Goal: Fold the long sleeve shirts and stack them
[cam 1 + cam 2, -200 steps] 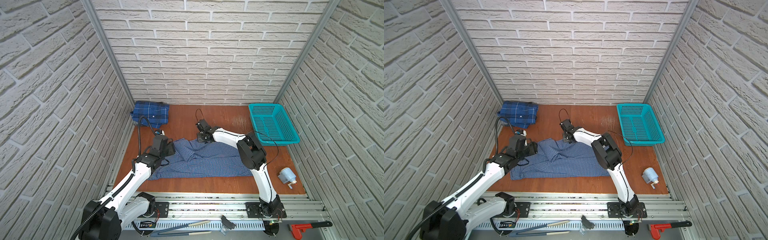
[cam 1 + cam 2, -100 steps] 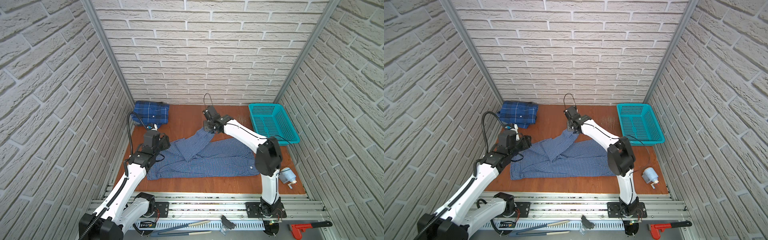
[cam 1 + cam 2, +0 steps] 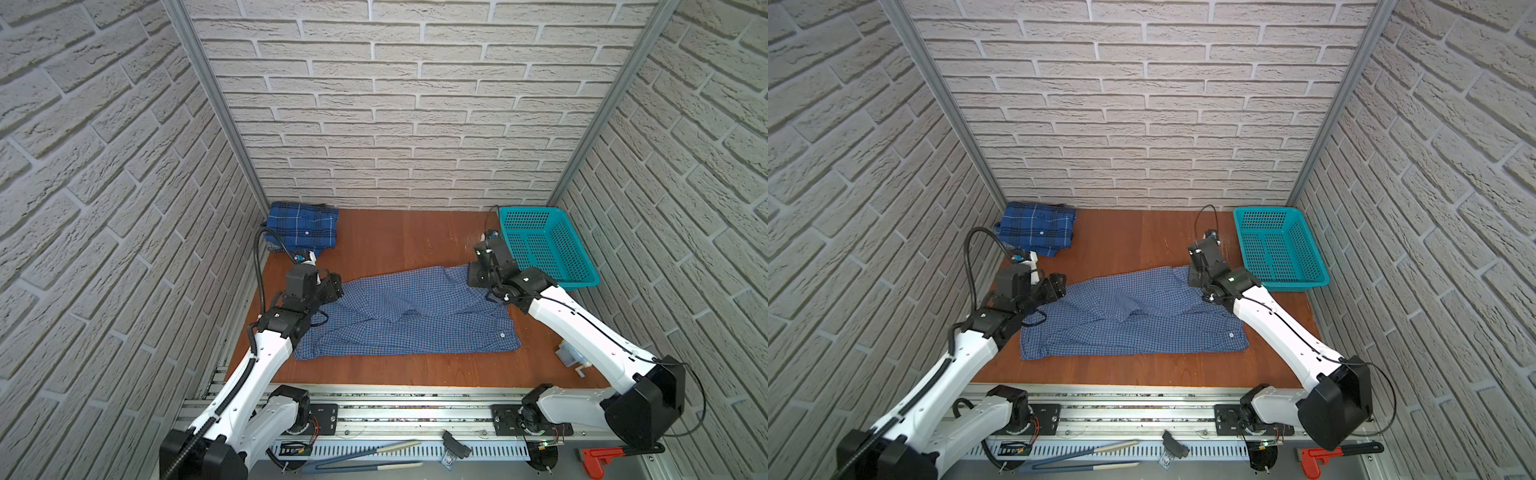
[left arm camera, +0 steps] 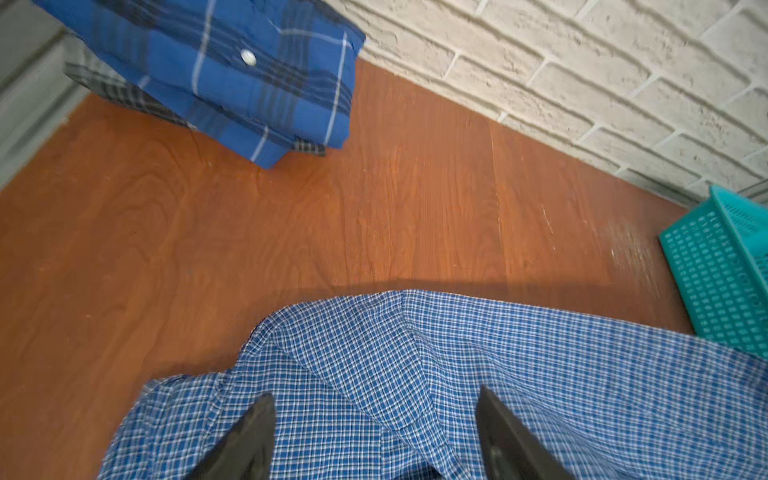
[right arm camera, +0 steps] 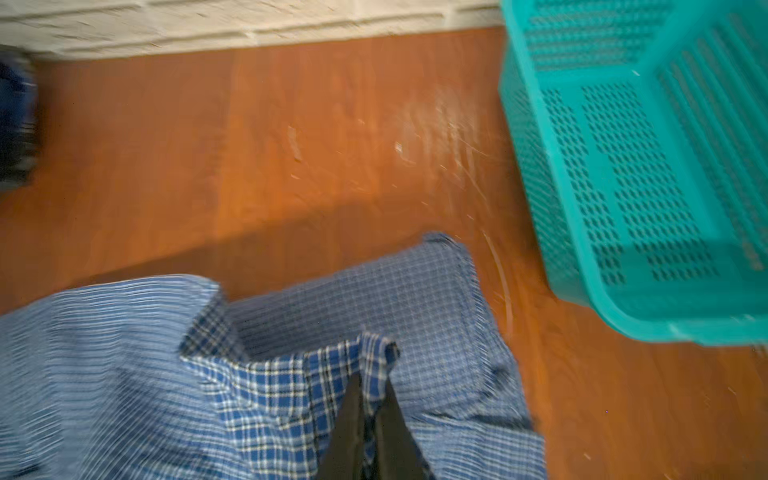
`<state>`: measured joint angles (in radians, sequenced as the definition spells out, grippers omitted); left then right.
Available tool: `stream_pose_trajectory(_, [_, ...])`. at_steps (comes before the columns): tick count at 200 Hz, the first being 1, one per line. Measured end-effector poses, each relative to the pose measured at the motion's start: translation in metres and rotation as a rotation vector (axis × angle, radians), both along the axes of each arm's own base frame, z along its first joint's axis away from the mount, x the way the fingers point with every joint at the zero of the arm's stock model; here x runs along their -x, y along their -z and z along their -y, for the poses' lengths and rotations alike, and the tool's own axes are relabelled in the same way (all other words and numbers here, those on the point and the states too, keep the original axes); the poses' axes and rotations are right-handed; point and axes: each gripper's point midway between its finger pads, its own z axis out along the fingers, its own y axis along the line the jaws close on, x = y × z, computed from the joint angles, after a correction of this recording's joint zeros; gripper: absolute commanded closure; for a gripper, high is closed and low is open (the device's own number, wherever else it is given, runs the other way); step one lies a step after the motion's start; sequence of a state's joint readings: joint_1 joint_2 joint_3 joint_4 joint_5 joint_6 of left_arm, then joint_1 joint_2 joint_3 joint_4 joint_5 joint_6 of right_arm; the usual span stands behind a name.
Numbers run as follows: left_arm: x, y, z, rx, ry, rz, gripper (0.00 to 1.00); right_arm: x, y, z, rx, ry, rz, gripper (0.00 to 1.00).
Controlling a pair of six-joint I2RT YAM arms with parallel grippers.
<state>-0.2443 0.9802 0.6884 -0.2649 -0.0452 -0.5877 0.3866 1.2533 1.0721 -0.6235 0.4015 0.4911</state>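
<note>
My right gripper should draw the shirt's fold toward the basket, then lower and release it, since the shirt's end by the basket [image 3: 488, 308] [image 5: 436, 324] lies below the gripper and its cloth bunches.
The light blue small-check shirt [image 3: 407, 316] [image 3: 1133, 320] lies spread across the middle of the wooden table. My left gripper [image 3: 332, 286] [image 4: 376, 390] is open at the shirt's left end, with its dark fingers [image 4: 249, 440] standing wide apart over the cloth. My right gripper [image 3: 478, 278] [image 5: 371, 376] is shut on a bunched fold at the shirt's back right corner, close to the basket. The darker plaid shirt [image 3: 301, 226] [image 3: 1036, 226] [image 4: 249, 79] sits folded in the back left corner.
A teal perforated basket [image 3: 575, 282] [image 3: 1296, 284] [image 5: 536, 166] stands at the back right, close to my right gripper. A small grey and white object [image 3: 571, 355] lies at the front right, partly under my right arm. Brick walls close in three sides. Bare wood [image 3: 395, 245] lies behind the spread shirt.
My right gripper has carried the pinched cloth from the back centre rightward to beside the basket, drawing that part of the shirt out flat. The left gripper's jaws have opened wider.
</note>
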Motion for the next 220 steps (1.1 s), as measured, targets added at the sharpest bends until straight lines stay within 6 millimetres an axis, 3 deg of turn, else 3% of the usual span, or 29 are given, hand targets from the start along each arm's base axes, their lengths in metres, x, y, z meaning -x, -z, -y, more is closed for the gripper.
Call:
stream_pose_trajectory(13, [-0.001, 0.022, 0.007, -0.006, 0.027, -0.049, 0.19, 0.010, 0.017, 0.028, 0.016, 0.065, -0.028, 0.94])
stream_pose_trajectory(25, [-0.002, 0.042, 0.015, -0.026, 0.049, -0.099, 0.18, 0.018, 0.029, 0.039, 0.017, 0.082, -0.049, 0.94])
stream_pose_trajectory(66, [-0.009, 0.099, 0.069, -0.163, 0.171, -0.228, 0.17, 0.013, 0.052, 0.029, -0.023, 0.028, -0.088, 0.94])
stream_pose_trajectory(104, [-0.009, 0.111, 0.107, -0.188, 0.241, -0.211, 0.24, 0.015, 0.086, 0.030, -0.007, 0.031, -0.172, 0.94])
stream_pose_trajectory(129, [-0.007, 0.121, 0.120, -0.193, 0.257, -0.216, 0.48, 0.020, 0.106, 0.037, 0.015, 0.054, -0.228, 0.94])
stream_pose_trajectory(147, [-0.006, 0.129, 0.126, -0.188, 0.266, -0.225, 0.75, 0.016, 0.114, 0.041, 0.034, 0.067, -0.236, 0.94])
stream_pose_trajectory(166, [-0.004, 0.134, 0.128, -0.186, 0.271, -0.232, 1.00, 0.011, 0.112, 0.044, 0.044, 0.071, -0.218, 0.94])
stream_pose_trajectory(194, [0.000, 0.128, 0.122, -0.186, 0.255, -0.213, 1.00, 0.003, 0.084, 0.046, 0.032, 0.084, -0.111, 0.94])
stream_pose_trajectory(220, [0.002, 0.095, 0.114, -0.158, 0.230, -0.127, 1.00, -0.004, 0.049, 0.050, 0.005, 0.097, 0.051, 0.94])
